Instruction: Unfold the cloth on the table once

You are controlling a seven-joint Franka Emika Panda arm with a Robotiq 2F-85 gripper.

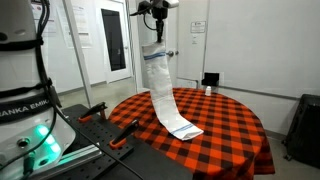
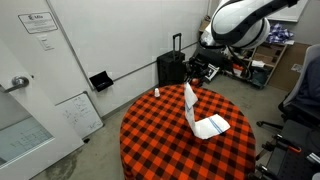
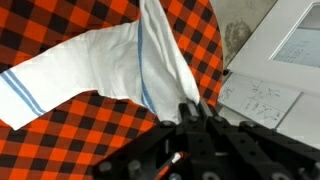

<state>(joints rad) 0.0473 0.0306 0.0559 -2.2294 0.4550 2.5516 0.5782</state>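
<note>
My gripper will move down and away over bare tablecloth [image 3: 192,27] from the cloth's lower end and open, since that end lies flat while the rest hangs.
A white cloth with blue stripes [image 1: 160,90] hangs from my gripper [image 1: 156,38], which is shut on its top edge high above the round table. Its lower end rests on the red-and-black checked tablecloth [image 1: 225,120]. It shows in both exterior views [image 2: 190,108]; its lower part lies flat on the table [image 2: 213,126]. In the wrist view the cloth [image 3: 100,60] stretches from the jaws [image 3: 190,108] down to the table, striped end at the left.
A small white bottle [image 1: 208,91] stands near the table's far edge [image 2: 156,93]. A black suitcase [image 2: 172,66] and cluttered equipment stand by the wall. A whiteboard [image 2: 78,113] leans on the floor. My own base [image 1: 25,110] stands close by.
</note>
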